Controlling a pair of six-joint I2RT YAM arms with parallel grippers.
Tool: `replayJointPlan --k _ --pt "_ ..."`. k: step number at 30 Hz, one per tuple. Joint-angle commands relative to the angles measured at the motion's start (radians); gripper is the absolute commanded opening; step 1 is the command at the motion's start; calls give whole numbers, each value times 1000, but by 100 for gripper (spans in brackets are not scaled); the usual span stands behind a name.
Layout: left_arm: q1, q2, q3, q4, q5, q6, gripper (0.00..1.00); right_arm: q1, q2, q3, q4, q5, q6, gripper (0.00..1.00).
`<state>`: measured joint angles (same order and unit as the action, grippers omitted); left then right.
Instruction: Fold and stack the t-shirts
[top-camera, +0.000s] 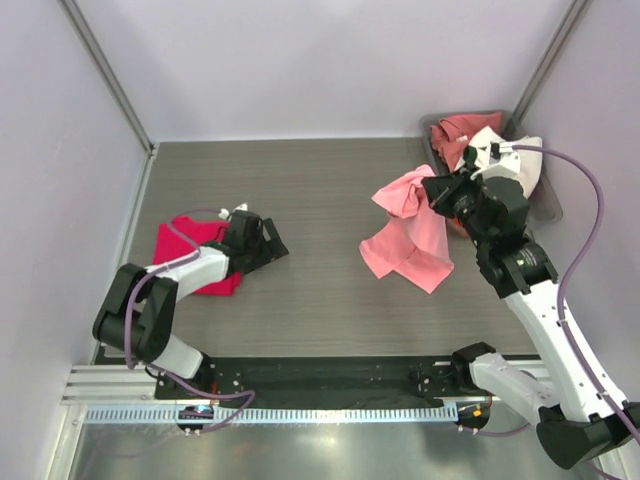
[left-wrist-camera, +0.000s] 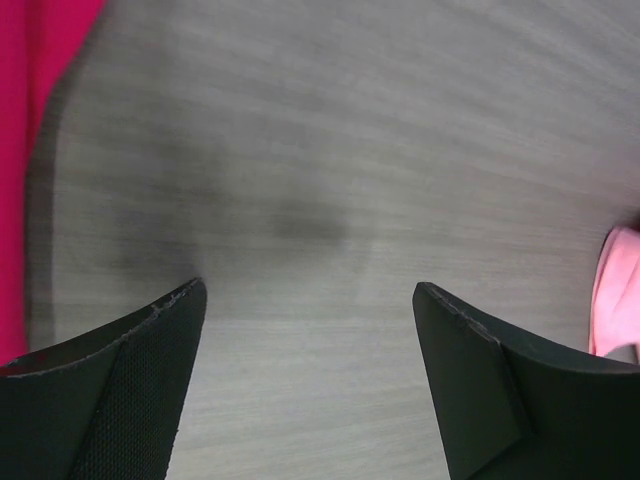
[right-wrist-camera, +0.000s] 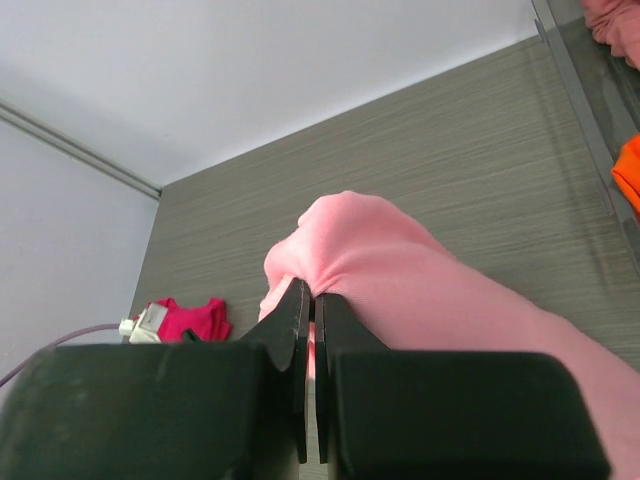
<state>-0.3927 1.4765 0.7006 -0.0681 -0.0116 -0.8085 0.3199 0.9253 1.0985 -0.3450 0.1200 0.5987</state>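
Observation:
I will next pull the light pink t-shirt's end down and left in the top view with my right gripper and release it over the middle of the table.
My right gripper (top-camera: 432, 192) is shut on the light pink t-shirt (top-camera: 412, 236) and holds one end up while the rest trails on the table; in the right wrist view the cloth (right-wrist-camera: 400, 270) bunches over the closed fingertips (right-wrist-camera: 300, 300). A magenta-red t-shirt (top-camera: 185, 250) lies folded at the table's left; it shows at the left edge of the left wrist view (left-wrist-camera: 30, 120) and far off in the right wrist view (right-wrist-camera: 190, 320). My left gripper (top-camera: 272, 245) is open and empty, just right of it, low over bare table (left-wrist-camera: 310, 290).
A grey bin (top-camera: 545, 205) at the back right holds more t-shirts: dusty rose (top-camera: 455, 135), white (top-camera: 515, 160) and an orange one (right-wrist-camera: 628, 170). White walls enclose the table on three sides. The arm bases stand on a rail at the near edge.

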Motion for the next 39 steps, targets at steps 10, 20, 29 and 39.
replayJointPlan --k 10,20,29,39 --pt "328 -21 -45 -110 -40 -9 86 1 -57 -57 32 26 4 1" --pt "140 -416 -75 -81 9 -29 100 21 26 -101 113 -83 67 1" --pt "-116 -353 55 189 150 -3 100 38 44 -83 126 -174 98 1" --pt "-195 -127 175 295 211 -87 99 38 50 -83 104 -249 109 1"
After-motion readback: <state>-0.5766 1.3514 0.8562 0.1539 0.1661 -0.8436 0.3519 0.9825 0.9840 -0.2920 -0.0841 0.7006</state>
